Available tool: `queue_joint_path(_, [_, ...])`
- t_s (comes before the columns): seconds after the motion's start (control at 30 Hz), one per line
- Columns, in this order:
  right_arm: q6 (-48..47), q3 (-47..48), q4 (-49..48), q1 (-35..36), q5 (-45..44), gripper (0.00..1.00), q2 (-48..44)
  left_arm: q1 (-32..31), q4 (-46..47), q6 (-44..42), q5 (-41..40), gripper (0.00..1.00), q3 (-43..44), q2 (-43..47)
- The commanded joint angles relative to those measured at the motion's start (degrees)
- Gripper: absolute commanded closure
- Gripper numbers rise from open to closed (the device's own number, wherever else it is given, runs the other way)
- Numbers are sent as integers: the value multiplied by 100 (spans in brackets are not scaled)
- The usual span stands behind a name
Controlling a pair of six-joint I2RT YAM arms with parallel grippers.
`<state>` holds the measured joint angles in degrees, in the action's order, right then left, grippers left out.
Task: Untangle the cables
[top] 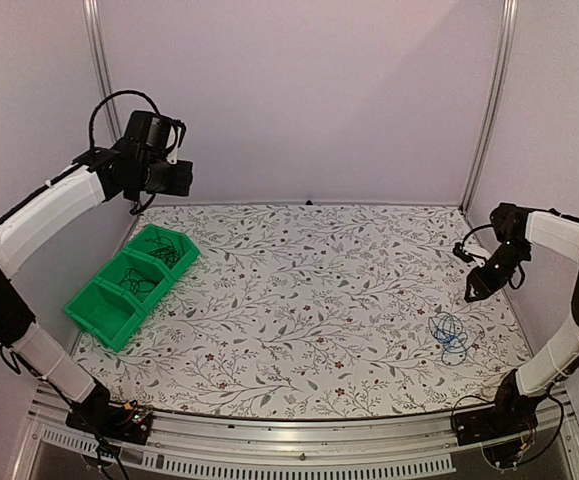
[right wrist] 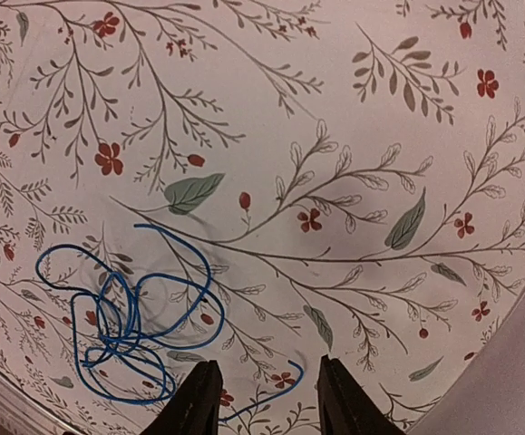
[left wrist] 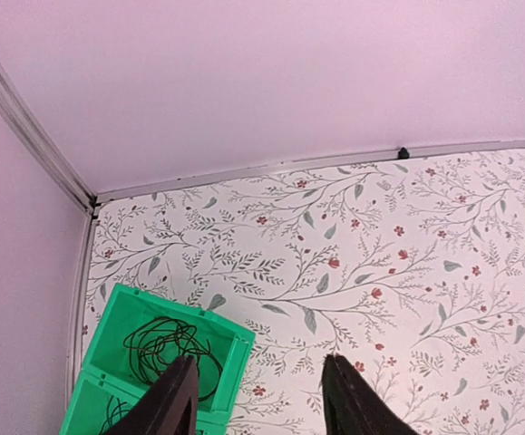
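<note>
The bright blue cable's loose end lies on the cloth clear of the tangle, so the robot's right gripper will go down and come back onto it next.
A bright blue cable (top: 450, 335) lies in a loose tangle on the flowered tablecloth at the right; in the right wrist view the blue cable (right wrist: 126, 317) sits left of my fingers, and its free end runs on the cloth below the gap between them. My right gripper (top: 472, 290) (right wrist: 268, 365) hangs open just above it, holding nothing. Black cables (top: 164, 250) (left wrist: 162, 344) lie coiled in the far compartment of a green bin, with more black cable (top: 139, 283) in the middle one. My left gripper (top: 174, 175) (left wrist: 257, 364) is open and empty, high above the bin.
The green bin (top: 119, 340) has three compartments and stands at the table's left edge (left wrist: 235, 340). Pale walls with metal posts close in the back and sides. The right wall is near my right arm.
</note>
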<state>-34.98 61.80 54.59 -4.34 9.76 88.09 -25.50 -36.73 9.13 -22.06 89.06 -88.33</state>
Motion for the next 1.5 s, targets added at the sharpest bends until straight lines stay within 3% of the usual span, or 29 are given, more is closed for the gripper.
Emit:
queue_joint_path(0.0, [22, -471, 330, -281, -486, 59, -399, -4, 967, 548, 653, 54, -389, 189])
queue_joint_path(0.17, [-334, -850, 736, -365, -218, 51, -725, -46, 1748, 614, 1431, 56, -832, 315])
queue_joint_path(0.3, [-1339, -1056, 962, -365, -38, 40, -1180, -44, 1961, 542, 1759, 56, -928, 300])
queue_joint_path(0.43, [-2866, -1614, 424, -363, -612, 36, -1702, -181, 2038, 256, 2135, 55, -818, 170])
queue_joint_path(0.63, [-3775, -1826, -79, -353, -693, 36, -1699, -393, 2049, 6, 2152, 55, -709, 35])
queue_joint_path(1.03, [-4487, -2241, -727, -87, -724, 51, -999, -458, 1968, 98, 2162, 55, -661, -43])
queue_joint_path(1.1, [-4499, -2255, -750, -32, -691, 64, -972, -456, 1967, 132, 2163, 55, -661, -63])
queue_joint_path(1.17, [-4416, -2154, -639, 14, -682, 85, -938, -461, 1985, 168, 2158, 55, -661, -105])
queue_joint_path(1.23, [-4243, -1816, -359, 74, -640, 100, -960, -493, 2075, 148, 2432, 54, -669, -167])
queue_joint_path(1.37, [-3980, -430, 563, 311, 20, 100, -1346, -971, 2194, -641, 2580, 49, -616, -374])
queue_joint_path(1.47, [-3609, 563, 1026, 1045, 253, 100, -1563, -1511, 2467, -1410, 2353, 47, -678, -510])
